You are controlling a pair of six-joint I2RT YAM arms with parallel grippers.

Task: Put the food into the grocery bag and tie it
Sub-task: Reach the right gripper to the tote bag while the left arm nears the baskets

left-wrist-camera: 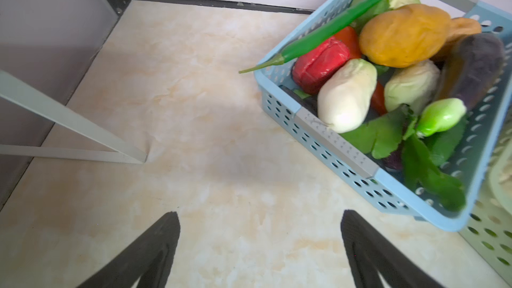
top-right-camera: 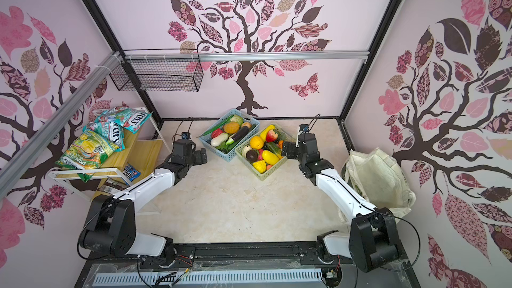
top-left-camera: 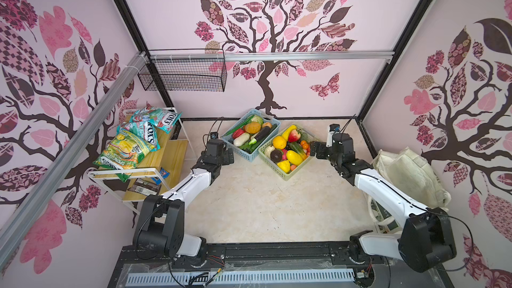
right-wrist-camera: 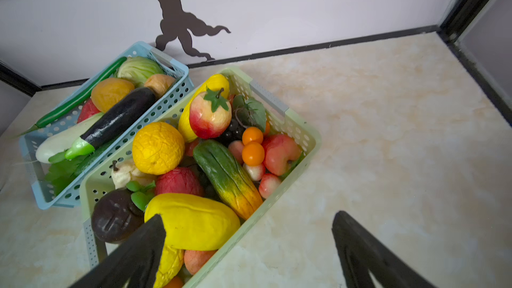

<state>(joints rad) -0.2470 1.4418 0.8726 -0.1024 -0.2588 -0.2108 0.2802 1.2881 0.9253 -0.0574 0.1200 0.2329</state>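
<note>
The robot's right gripper needs to rise, turn and come down onto the grocery bag's closest rim (top-right-camera: 352,156), since the bag lies slumped on the gripper's side away from the food.
The food (top-left-camera: 252,128) fills two baskets at the back of the table: vegetables in a light blue basket (right-wrist-camera: 177,67), fruit (top-left-camera: 279,142) in a pale green basket (top-left-camera: 297,169) beside it. The grocery bag (top-left-camera: 407,178), a slumped cream tote, lies at the right edge behind my right arm and shows again in a top view (top-right-camera: 379,178). My left gripper (left-wrist-camera: 259,214) is open over bare table, just left of the blue basket (left-wrist-camera: 279,106). My right gripper (right-wrist-camera: 248,216) is open at the green basket's near corner, one finger over a yellow fruit (right-wrist-camera: 194,220). Neither holds anything.
A wooden shelf with a white frame (top-left-camera: 155,162) stands at the left with snack packets (top-left-camera: 130,145) on it; its leg (left-wrist-camera: 69,123) is near my left gripper. A black wire basket (top-left-camera: 182,74) hangs on the back wall. Walls close three sides.
</note>
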